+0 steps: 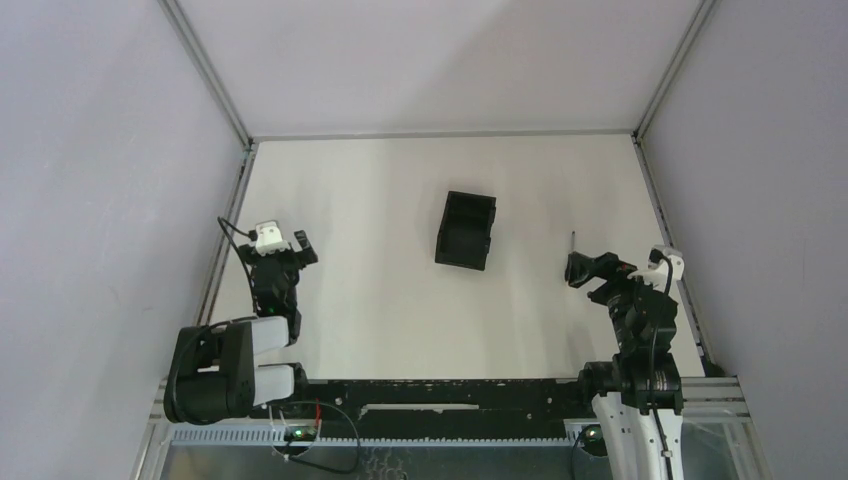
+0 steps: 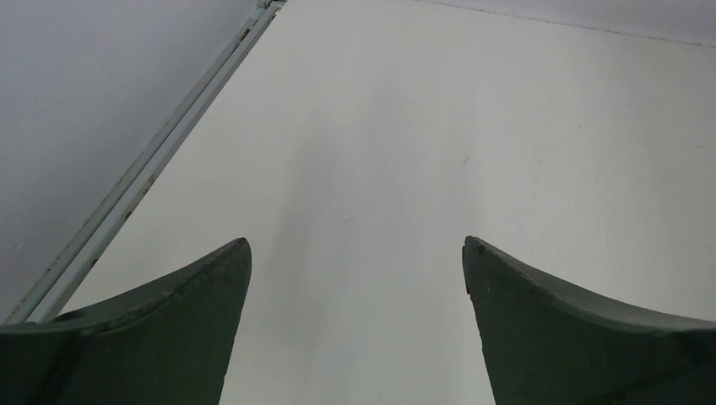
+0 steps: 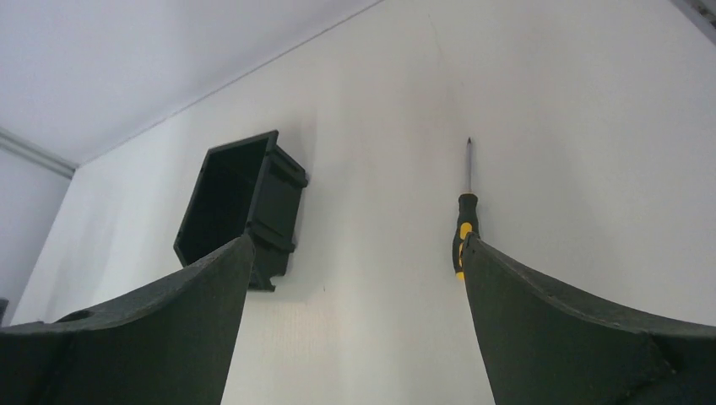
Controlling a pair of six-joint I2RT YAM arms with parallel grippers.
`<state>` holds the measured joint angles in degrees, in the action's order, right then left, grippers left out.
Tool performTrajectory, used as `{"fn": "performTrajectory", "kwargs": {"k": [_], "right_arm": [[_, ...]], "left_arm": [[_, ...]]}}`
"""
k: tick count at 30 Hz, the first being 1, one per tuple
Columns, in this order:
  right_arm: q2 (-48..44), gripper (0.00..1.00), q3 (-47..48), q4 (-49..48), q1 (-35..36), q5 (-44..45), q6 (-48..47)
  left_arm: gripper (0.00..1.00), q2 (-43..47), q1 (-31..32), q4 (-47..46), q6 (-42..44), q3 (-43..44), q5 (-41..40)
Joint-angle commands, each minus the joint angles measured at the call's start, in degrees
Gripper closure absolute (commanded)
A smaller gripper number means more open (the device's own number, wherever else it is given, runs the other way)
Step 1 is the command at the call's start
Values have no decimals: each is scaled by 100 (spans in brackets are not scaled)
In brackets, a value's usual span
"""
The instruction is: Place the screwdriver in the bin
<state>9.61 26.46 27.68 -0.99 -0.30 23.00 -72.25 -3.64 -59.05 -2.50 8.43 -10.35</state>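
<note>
My right gripper swings outward and tilts steeply down onto the screwdriver handle's stem end [image 3: 468, 207] next. The screwdriver lies flat on the tabletop below my fingers.
The screwdriver [image 3: 462, 236] lies flat on the white table; its yellow and black handle is partly hidden behind my right finger [image 3: 557, 329] and its thin shaft points away. In the top view only its shaft [image 1: 573, 243] shows, just beyond my right gripper [image 1: 588, 270]. The black bin [image 1: 466, 230] stands open-topped mid-table, to the left of the screwdriver, and shows in the right wrist view [image 3: 241, 198]. My right gripper [image 3: 355, 245] is open and empty, above the table. My left gripper [image 2: 356, 245] is open and empty over bare table at the left [image 1: 283, 255].
Grey walls enclose the table, with metal rails along the left edge [image 2: 160, 152] and the right edge [image 1: 665, 220]. A black bar with cables [image 1: 440, 392] runs along the near edge between the arm bases.
</note>
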Motion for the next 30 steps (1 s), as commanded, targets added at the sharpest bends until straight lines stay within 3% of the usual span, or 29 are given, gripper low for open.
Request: {"fn": "performTrajectory", "kwargs": {"k": [1,7,10,15,20,25,30], "right_arm": [[49,0,9,-225,-13,444,499],[210,0,296,-883,-12,-167,190],[883,1,820,-960,-10,-51,23],[3024,1,2489,69,-15,-16,-566],[5604,5,3856,1688,-15,722,-736],[7333,10,3982,1839,-10,626,-768],[8605,25,3990,1522,-11,644,-946]], "left_arm": [[0,9,26,-186,101,247,-16],[0,8,30,-186,94,250,-12],[0,9,30,-186,97,249,-15],[0,9,26,-186,93,248,-20],[0,8,30,-184,93,246,-13],[0,6,25,-186,94,247,-13],[0,8,28,-186,94,254,-15]]}}
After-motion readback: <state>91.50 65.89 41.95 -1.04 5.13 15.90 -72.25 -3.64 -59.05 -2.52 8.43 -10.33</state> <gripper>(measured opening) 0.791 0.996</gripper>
